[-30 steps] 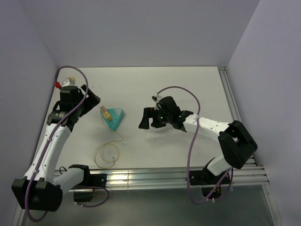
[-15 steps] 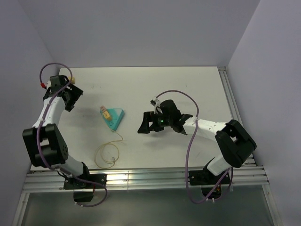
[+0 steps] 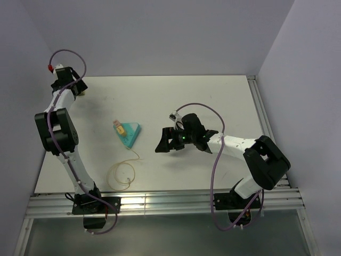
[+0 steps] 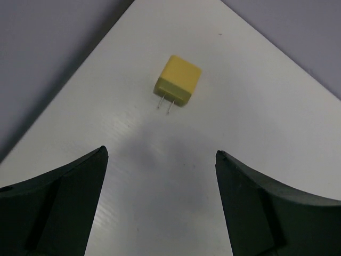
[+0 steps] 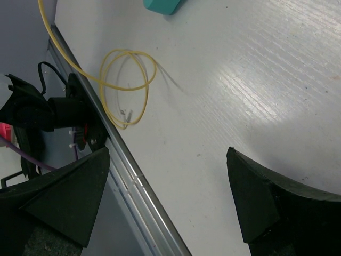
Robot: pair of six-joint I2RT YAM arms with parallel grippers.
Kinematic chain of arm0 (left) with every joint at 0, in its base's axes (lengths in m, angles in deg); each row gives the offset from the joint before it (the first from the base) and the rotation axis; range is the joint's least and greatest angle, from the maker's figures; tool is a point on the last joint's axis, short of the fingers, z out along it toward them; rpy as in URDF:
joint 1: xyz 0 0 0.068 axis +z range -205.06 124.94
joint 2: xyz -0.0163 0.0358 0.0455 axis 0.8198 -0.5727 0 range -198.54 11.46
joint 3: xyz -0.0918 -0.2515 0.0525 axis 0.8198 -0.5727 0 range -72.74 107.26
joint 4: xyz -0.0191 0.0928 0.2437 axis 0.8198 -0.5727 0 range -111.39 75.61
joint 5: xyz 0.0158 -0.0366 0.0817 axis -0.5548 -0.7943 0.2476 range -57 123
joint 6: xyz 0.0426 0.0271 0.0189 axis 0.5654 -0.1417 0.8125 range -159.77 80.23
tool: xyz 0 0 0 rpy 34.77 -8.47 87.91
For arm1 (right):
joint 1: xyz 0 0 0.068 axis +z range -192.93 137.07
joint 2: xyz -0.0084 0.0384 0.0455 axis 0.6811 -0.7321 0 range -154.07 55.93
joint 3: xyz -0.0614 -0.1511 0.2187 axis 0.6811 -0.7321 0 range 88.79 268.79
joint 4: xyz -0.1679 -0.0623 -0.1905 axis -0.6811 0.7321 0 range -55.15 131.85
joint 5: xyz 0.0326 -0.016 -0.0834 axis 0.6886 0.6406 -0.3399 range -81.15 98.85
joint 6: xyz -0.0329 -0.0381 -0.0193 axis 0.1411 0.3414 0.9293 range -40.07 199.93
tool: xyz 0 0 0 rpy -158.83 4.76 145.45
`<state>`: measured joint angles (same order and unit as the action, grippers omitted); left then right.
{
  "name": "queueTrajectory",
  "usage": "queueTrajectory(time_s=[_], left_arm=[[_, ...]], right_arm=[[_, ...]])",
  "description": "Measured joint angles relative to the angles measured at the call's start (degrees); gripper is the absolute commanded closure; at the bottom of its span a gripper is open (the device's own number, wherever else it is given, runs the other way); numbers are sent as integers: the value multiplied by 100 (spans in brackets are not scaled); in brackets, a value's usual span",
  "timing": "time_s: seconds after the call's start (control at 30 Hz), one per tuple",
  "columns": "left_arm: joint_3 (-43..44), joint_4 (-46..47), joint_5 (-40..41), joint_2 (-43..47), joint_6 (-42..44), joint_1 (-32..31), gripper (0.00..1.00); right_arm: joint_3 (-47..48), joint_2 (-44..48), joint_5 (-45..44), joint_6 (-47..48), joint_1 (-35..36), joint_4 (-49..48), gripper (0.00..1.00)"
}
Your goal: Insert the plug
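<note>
Next, my left gripper turns in line with the sides of the plug's slanted yellow block first, then lowers, to get around the block.
The plug (image 4: 177,81) is a small yellow block with two metal prongs, lying flat in the table's far left corner. My left gripper (image 4: 160,152) hovers just short of it, open and holding nothing. From above, the left gripper (image 3: 76,88) is stretched out to that corner. A teal wedge block (image 3: 130,134) lies mid-table with a small yellow-orange connector (image 3: 120,128) on it. A thin yellow cable loops (image 3: 121,176) toward the near edge. My right gripper (image 3: 164,140) stands open and empty right of the wedge, its wrist view showing the loop (image 5: 125,80) and the wedge's tip (image 5: 162,4).
An aluminium rail (image 3: 170,201) runs along the near edge, also in the right wrist view (image 5: 122,176), and another rail (image 3: 261,112) lines the right side. Grey walls close in the left, far and right sides. The left arm's base (image 5: 53,112) sits by the rail.
The left arm swung away from beside the teal wedge and reached out to the far left corner. The right gripper edged slightly left and nearer.
</note>
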<state>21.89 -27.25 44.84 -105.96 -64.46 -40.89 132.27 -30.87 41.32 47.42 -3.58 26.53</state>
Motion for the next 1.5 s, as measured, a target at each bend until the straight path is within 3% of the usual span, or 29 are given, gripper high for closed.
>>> queueTrajectory(time_s=[0.27,0.47,0.67,0.8,1.3,1.43,1.5], left_arm=[[249,754,-522,-850,1860,133,12],[726,763,-1161,-1401,2485,249,9],[1622,702,-1360,-1985,3005,271,10],[1703,691,-1360,-2118,3412,212,8],[2719,638,-1080,-2949,3864,116,5],[2789,647,-994,-2994,3950,109,9],[2789,647,-981,-2994,4013,109,18]], right_arm=[[0,0,22,24,0,-13,3],[-2,0,11,120,-2,50,3],[-2,0,13,142,-2,59,4],[-2,0,11,192,-2,111,4],[-2,-275,15,214,0,153,3],[-2,-343,13,214,-2,151,4],[-2,-367,15,214,-2,155,3]])
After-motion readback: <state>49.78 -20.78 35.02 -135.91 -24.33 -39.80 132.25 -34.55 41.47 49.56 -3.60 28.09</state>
